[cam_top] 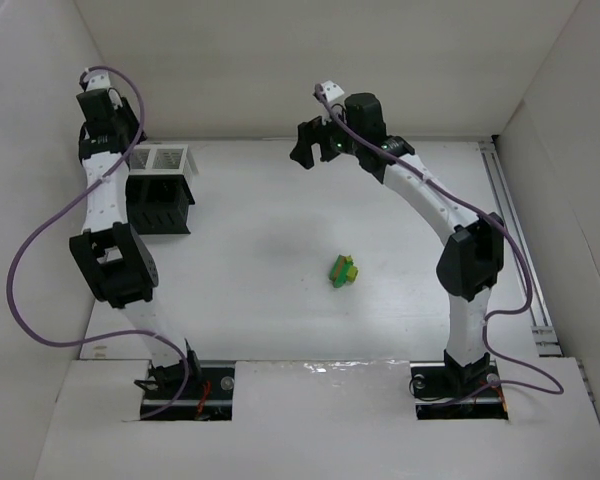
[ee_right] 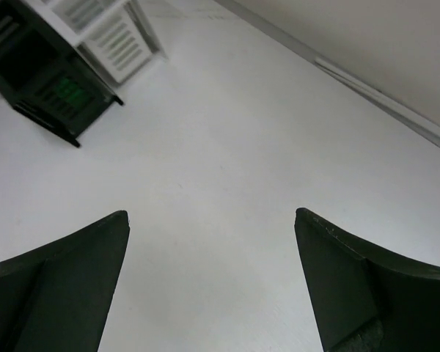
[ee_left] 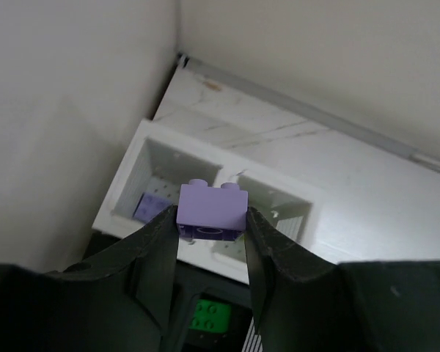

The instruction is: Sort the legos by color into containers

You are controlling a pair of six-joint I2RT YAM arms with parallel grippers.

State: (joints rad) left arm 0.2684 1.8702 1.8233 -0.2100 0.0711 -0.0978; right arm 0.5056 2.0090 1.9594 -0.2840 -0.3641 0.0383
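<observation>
I should next lower my left gripper over the white compartment by the rack's side (cam_top: 142,160) (ee_left: 170,171), moving to the left in the wrist view, because another lilac brick is there.
My left gripper (ee_left: 212,220) is shut on a lilac purple brick (ee_left: 212,211) and holds it above the white-rimmed compartments of the rack (ee_left: 198,147). Another lilac brick (ee_left: 152,207) lies in the left white compartment. A green brick (ee_left: 209,317) lies in a black compartment nearer to me. In the top view the left arm reaches over the rack (cam_top: 160,205) at the back left, and its fingers are hidden. A small cluster of green and yellow-green bricks (cam_top: 342,270) lies mid-table. My right gripper (cam_top: 305,150) is open and empty, raised at the back centre.
White walls enclose the table on the left, back and right. A metal rail (cam_top: 515,230) runs along the right edge. The rack also shows in the right wrist view (ee_right: 59,81), far from the right gripper (ee_right: 211,220).
</observation>
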